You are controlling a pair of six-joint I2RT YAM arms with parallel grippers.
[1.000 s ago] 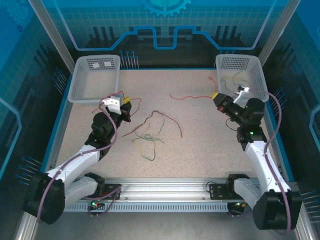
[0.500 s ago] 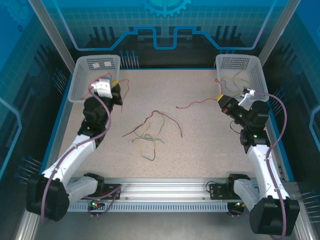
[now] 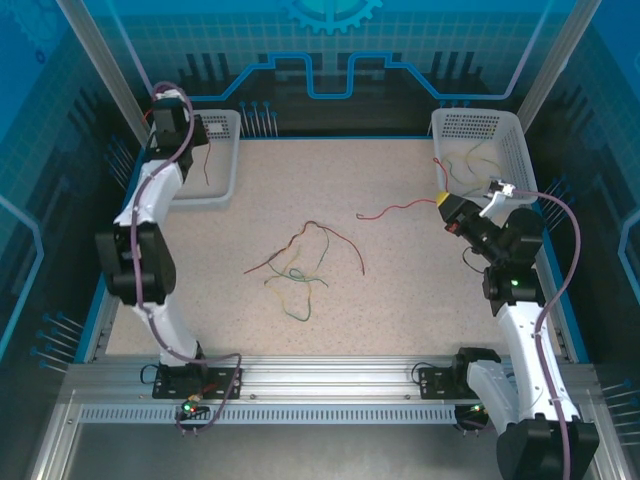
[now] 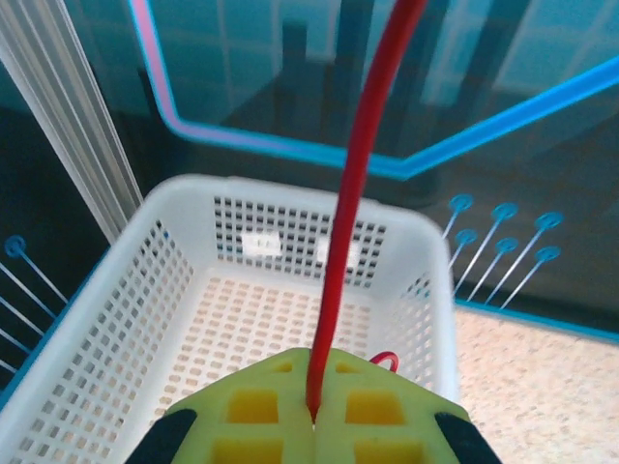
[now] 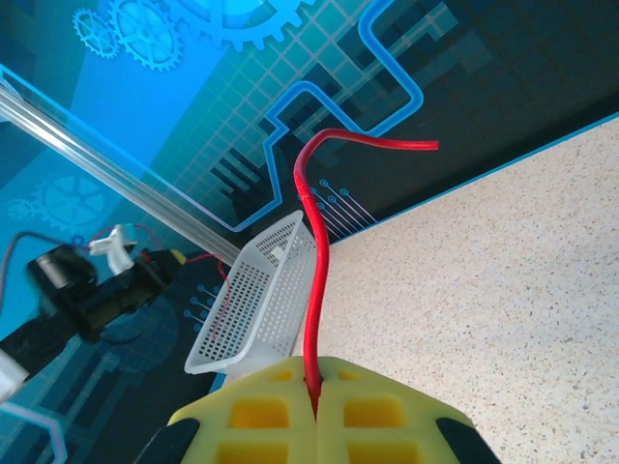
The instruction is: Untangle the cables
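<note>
The red cable goes down with my left gripper toward the bottom of the white basket (image 3: 217, 152) (image 4: 261, 329) next for release, because its loose end already dangles inside.
A tangle of red, green and yellow cables (image 3: 300, 262) lies mid-table. My left gripper (image 3: 196, 128) hovers over the left white basket (image 3: 190, 201), shut on a red cable (image 3: 207, 165) that dangles into it. In the left wrist view the yellow pads (image 4: 253, 411) of the left gripper (image 4: 312, 418) pinch that red cable (image 4: 356, 193) above the basket's wall (image 4: 135, 300). My right gripper (image 3: 443, 201) is shut on another red cable (image 3: 395, 209) trailing left over the table. The right wrist view shows the right gripper (image 5: 314, 408) clamping this cable (image 5: 311, 271).
The right white basket (image 3: 475, 113) at the back right holds thin green and yellow cables (image 3: 476, 158). Blue walls and metal posts ring the table. The left basket (image 5: 261, 295) and left arm (image 5: 92, 290) appear far off in the right wrist view.
The left arm swung from the table's left side up and back over the left basket, carrying its red cable. The right gripper drew its red cable a little to the right.
</note>
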